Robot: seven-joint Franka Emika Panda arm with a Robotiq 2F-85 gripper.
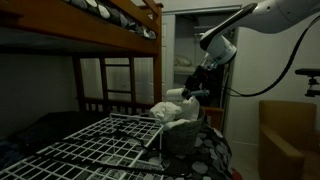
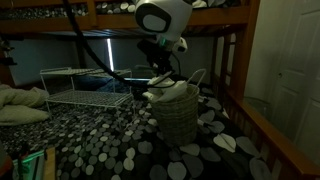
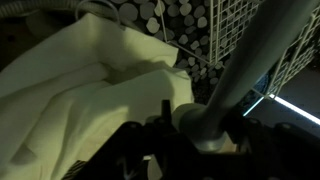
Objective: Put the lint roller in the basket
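Observation:
The lint roller moves down toward the white cloth liner inside the woven basket next for release there, as the liner lies below my gripper.
A woven basket (image 2: 180,118) with a white cloth liner (image 3: 80,90) stands on a pebble-patterned bedspread; it shows in both exterior views (image 1: 180,128). My gripper (image 3: 195,140) hangs just above the basket's rim (image 1: 197,88) (image 2: 163,76). It is shut on the lint roller (image 3: 240,70), whose grey handle runs up to the right in the wrist view. The roller's white end (image 2: 157,90) hangs over the liner. Its lower part is hidden by the fingers.
A white wire rack (image 1: 100,150) (image 2: 85,90) lies beside the basket. A wooden bunk bed frame (image 1: 120,30) overhangs the scene, with a ladder (image 1: 118,85) behind. A wooden rail (image 2: 262,130) runs along the bed's edge. A tan chair (image 1: 290,140) stands off the bed.

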